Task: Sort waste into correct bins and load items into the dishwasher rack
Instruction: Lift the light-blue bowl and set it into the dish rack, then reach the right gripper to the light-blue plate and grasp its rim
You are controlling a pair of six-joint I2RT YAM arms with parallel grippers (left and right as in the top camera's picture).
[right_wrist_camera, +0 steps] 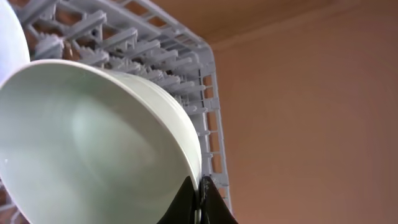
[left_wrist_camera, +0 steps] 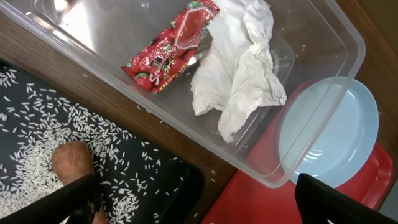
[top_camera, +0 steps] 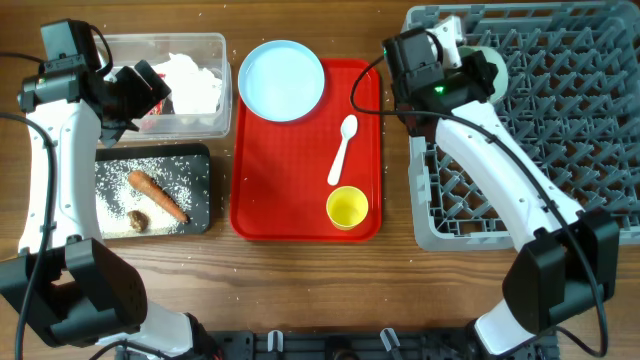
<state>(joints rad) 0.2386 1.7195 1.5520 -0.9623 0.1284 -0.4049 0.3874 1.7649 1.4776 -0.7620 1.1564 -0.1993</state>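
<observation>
A pale edge stands beside the bowl, so my right gripper needs to go back toward the rack's edge by the red serving tray, down onto the rack's wires.
My right gripper (right_wrist_camera: 199, 202) is shut on the rim of the mint-green bowl (right_wrist_camera: 93, 143) and holds it on edge over the far left corner of the grey dishwasher rack (top_camera: 560, 130); the bowl also shows in the overhead view (top_camera: 492, 70). My left gripper (left_wrist_camera: 199, 208) is open and empty, above the gap between the clear tub (top_camera: 215, 45) and the black tray (top_camera: 200, 160). The tub holds the red wrapper (left_wrist_camera: 171, 53) and white tissue (left_wrist_camera: 239, 74). The black tray holds rice (left_wrist_camera: 37, 143), a carrot (top_camera: 157, 195) and a brown lump (top_camera: 138, 218).
The red serving tray (top_camera: 300, 180) carries the pale blue plate (top_camera: 282, 80), white spoon (top_camera: 343, 148) and yellow cup (top_camera: 347, 207). A pale rounded edge (right_wrist_camera: 9, 31) stands in the rack beside the mint-green bowl. Loose rice grains lie on the wood around the black tray.
</observation>
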